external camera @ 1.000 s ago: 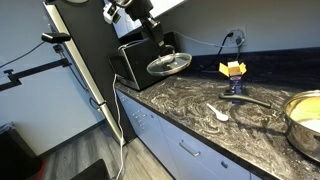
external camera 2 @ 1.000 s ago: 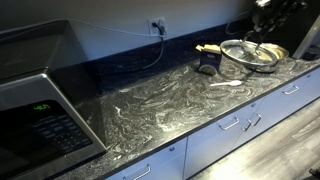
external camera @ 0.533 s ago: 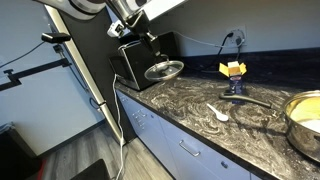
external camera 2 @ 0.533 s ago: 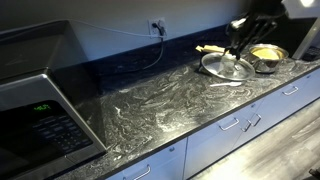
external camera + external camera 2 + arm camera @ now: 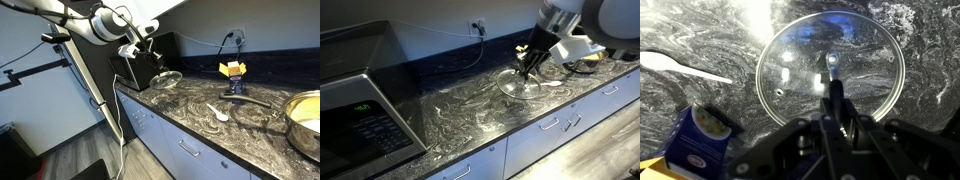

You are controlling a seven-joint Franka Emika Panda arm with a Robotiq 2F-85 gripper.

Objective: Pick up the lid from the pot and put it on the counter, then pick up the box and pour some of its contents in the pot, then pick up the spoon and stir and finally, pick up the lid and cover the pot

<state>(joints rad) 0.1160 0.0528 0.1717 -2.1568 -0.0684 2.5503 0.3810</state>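
I will bring the lid down onto the bare marbled counter next and let go of the lid's centre knob with my gripper, because the lid still hangs above the counter.
My gripper (image 5: pixel 832 88) is shut on the centre knob of the clear glass lid (image 5: pixel 795 60). The lid (image 5: pixel 168 77) hangs slightly tilted, low over the black marbled counter (image 5: pixel 200 125) near the microwave. From the opposite side the lid (image 5: pixel 515 86) is over the middle of the counter (image 5: pixel 460 110), below the gripper (image 5: pixel 532 66). The yellow box (image 5: pixel 233 69) stands by the back wall. The white spoon (image 5: pixel 219 112) lies on the counter; it shows in the wrist view (image 5: pixel 685 68) left of the lid, with the box (image 5: pixel 700 135) below it. The steel pot (image 5: pixel 305 120) stands uncovered at the far right.
A black microwave (image 5: pixel 140 60) stands at the counter's end, close behind the lid, and fills the near left in an exterior view (image 5: pixel 360 110). A cable runs from a wall socket (image 5: pixel 477 25). White drawers (image 5: pixel 180 150) lie under the counter.
The arm has carried the lid away from the pot, along the counter toward the microwave, and lowered it close to the countertop. The jaws stayed shut on the knob.
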